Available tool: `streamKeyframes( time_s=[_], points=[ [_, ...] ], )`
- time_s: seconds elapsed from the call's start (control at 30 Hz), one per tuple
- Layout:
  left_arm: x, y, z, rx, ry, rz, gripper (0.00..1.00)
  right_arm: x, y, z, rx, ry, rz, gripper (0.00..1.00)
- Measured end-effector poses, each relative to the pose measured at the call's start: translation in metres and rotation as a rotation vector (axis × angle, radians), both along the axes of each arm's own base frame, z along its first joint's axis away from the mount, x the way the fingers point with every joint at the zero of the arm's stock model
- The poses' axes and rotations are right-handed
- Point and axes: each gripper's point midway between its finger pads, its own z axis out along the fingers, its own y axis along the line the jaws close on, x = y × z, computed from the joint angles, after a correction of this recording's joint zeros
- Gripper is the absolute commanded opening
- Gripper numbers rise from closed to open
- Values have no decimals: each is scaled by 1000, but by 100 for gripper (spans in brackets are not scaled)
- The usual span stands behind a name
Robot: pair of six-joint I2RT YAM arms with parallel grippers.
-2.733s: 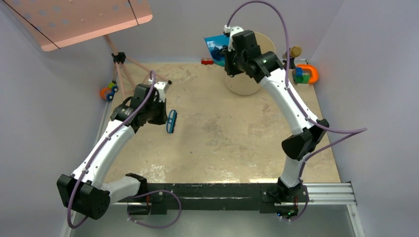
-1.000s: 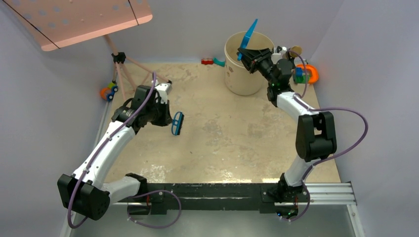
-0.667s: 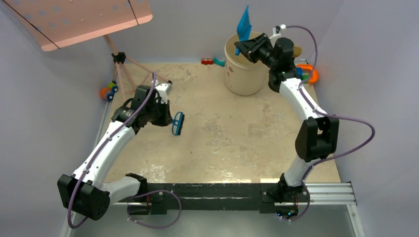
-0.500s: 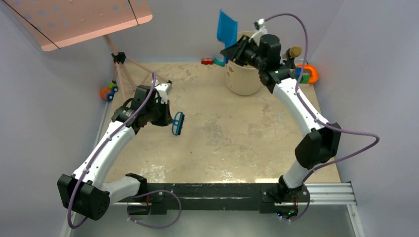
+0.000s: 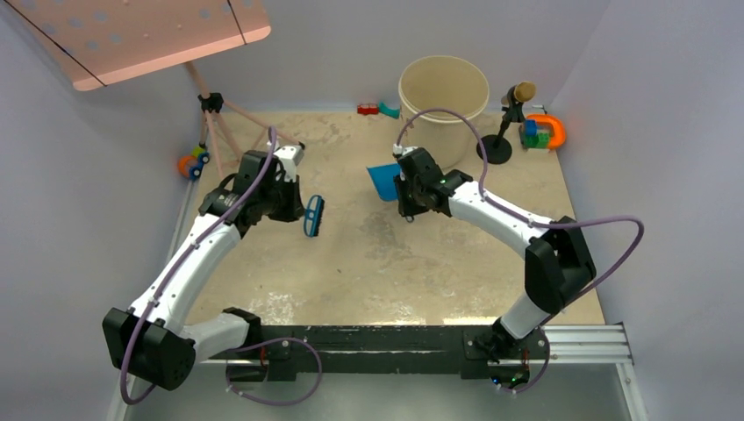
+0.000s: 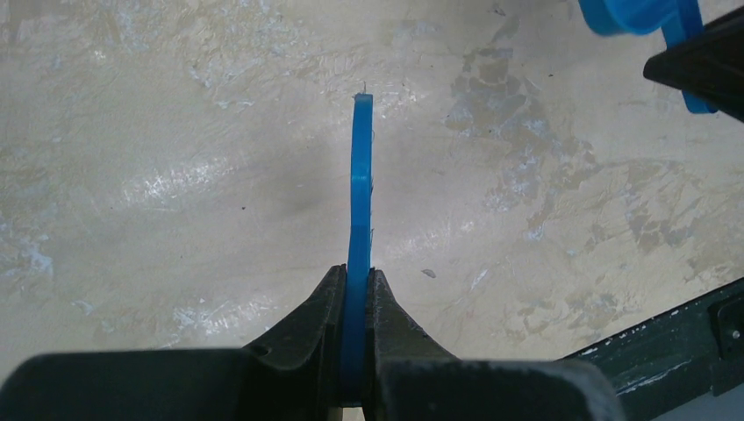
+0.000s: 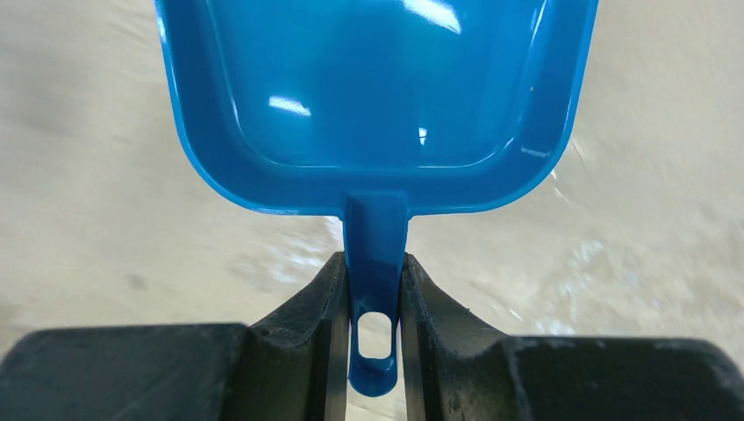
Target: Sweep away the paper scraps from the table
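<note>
I will lower my right gripper to the right in the top view and release the dustpan (image 5: 382, 181), as bare tabletop near the bucket is below it there.
No paper scraps show on the beige table (image 5: 395, 263) in any view. My left gripper (image 5: 298, 210) (image 6: 355, 274) is shut on the thin handle of a blue brush (image 5: 312, 216) (image 6: 360, 175), which hangs just above the table's left-centre. My right gripper (image 5: 405, 186) (image 7: 375, 263) is shut on the stubby handle of a blue dustpan (image 5: 382, 181) (image 7: 377, 88), held low over the table in front of the bucket. The pan's inside looks empty. The dustpan's edge (image 6: 632, 13) shows at the top right of the left wrist view.
A beige bucket (image 5: 444, 88) stands at the back centre. Right of it are a black stand with a brown top (image 5: 502, 140) and colourful toys (image 5: 542, 132). A red toy (image 5: 368, 110) lies by the back wall. A tripod (image 5: 215, 114) and toy car (image 5: 193, 162) sit at the left.
My right arm has swung the dustpan from up over the bucket down and left to just above the table. The left arm and brush have barely moved.
</note>
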Motion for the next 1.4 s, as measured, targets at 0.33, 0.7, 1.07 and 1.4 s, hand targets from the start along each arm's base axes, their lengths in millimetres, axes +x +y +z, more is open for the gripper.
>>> streamKeyframes(
  time_s=[0.33,0.7,1.07,1.4],
  points=[
    [11,-6,-25,1,95,34,0,4,-83,-75,-220,145,-242,8],
    [45,-53,-17,-242,137,62,0,14,-120,-53,-169,66,-384,97],
    [93,-101,-28,-473,219,100,96,-12,-137,21,0,-196,-416,99],
    [100,-56,17,-342,30,281,100,-23,-141,45,65,-267,-422,99]
  ],
)
